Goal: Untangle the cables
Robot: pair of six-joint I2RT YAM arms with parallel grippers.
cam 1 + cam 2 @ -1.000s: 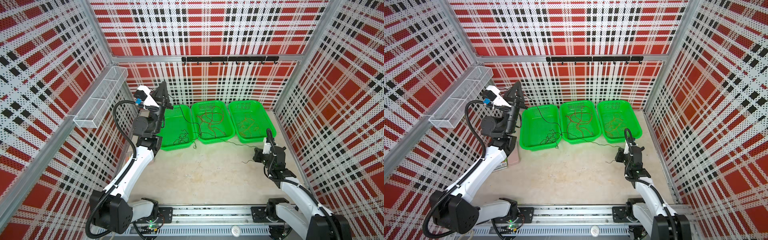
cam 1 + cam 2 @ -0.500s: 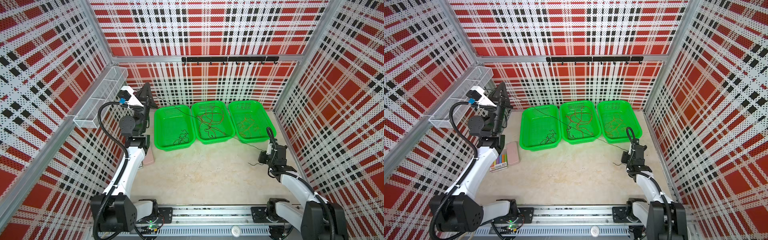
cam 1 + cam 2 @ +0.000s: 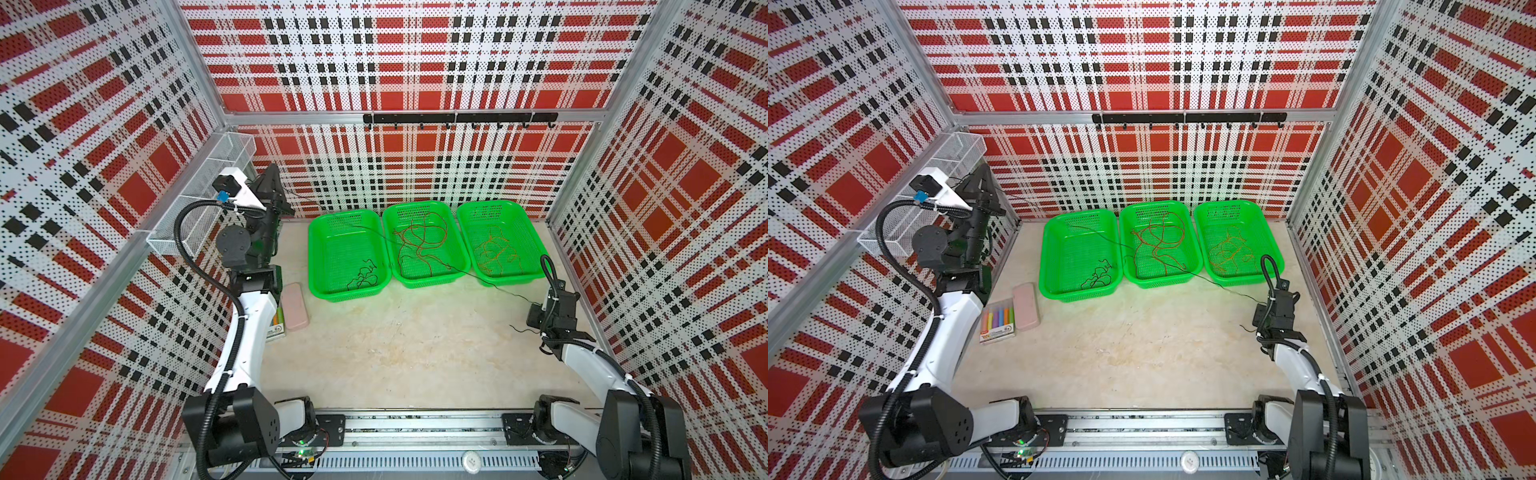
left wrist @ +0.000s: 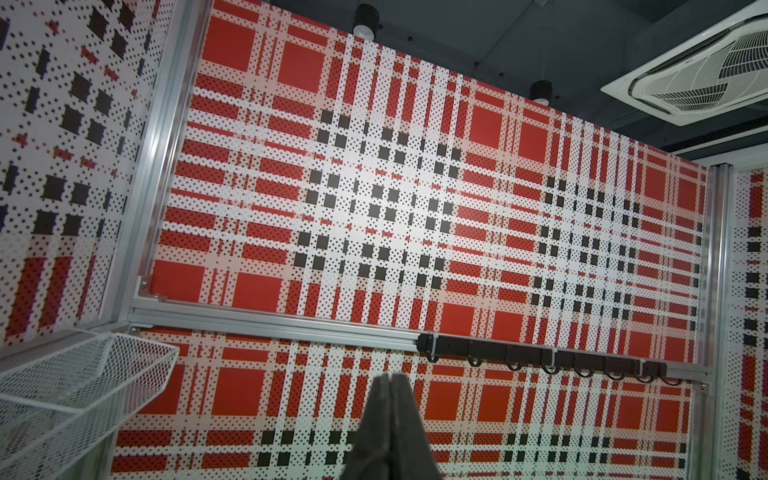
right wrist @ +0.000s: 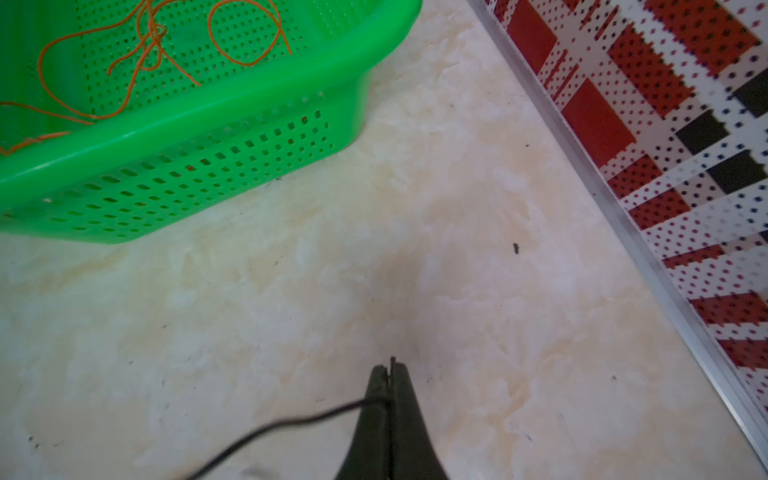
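The clump is black too, so next my left gripper needs to tip down and lower over the far half of the clump's basket point(image 3: 350, 237) to release the cable.
Two thin black cables, one in each gripper and caught on each other, run from my left gripper point(image 3: 273, 167), across the left green basket point(image 3: 351, 293) and the middle green basket point(image 3: 428, 283), to my right gripper point(image 5: 390, 368). The left gripper is raised by the left wall, pointing up, shut on one cable; its wrist view shows pressed jaws before the back wall, hook rail and wire shelf. The right gripper point(image 3: 538, 326) hangs low over the floor near the right green basket point(image 3: 513, 278), shut on the other black cable point(image 5: 311, 417). A black clump point(image 3: 365, 274) lies in the left basket, red cables point(image 3: 419, 245) in the middle, orange cables point(image 3: 498, 249) in the right.
A white wire shelf point(image 3: 199, 199) hangs on the left wall beside the left gripper. A pink case point(image 3: 294, 305) and a box of markers point(image 3: 998, 322) lie by the left arm. A black hook rail point(image 3: 457, 118) crosses the back wall. Walls close in on three sides.
The left arm swung left to the wall, drawing its black cable with it. The right gripper moved right, toward the right wall. The cables between them are stretched longer.
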